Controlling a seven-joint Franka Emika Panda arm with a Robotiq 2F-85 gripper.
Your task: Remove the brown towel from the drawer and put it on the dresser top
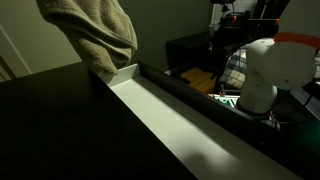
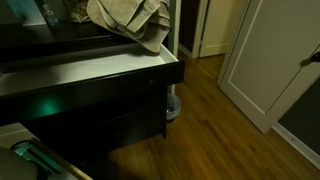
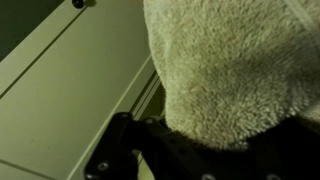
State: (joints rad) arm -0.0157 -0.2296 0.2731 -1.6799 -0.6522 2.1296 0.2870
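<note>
I will next carry the towel in my gripper outward and down onto the dark dresser top (image 1: 45,112) and then let it go, because the towel's lower end still hangs at the drawer's corner.
The brown towel (image 1: 95,35) hangs bunched above the far corner of the open drawer (image 1: 170,120), its lower end touching the corner. In an exterior view the towel (image 2: 125,22) drapes over the drawer's white inside (image 2: 90,65) near its end. In the wrist view the towel (image 3: 230,70) fills the upper right of the picture, right against my gripper (image 3: 150,155). The gripper's dark body shows at the bottom and the cloth hides its fingertips. The gripper seems shut on the towel. The dark dresser top (image 1: 50,120) lies beside the drawer.
My arm's white base (image 1: 270,70) stands beyond the drawer's dark far wall. A wooden floor (image 2: 210,110) and a white door (image 2: 270,60) lie past the dresser's end. Dark objects sit at the back of the dresser (image 2: 40,15).
</note>
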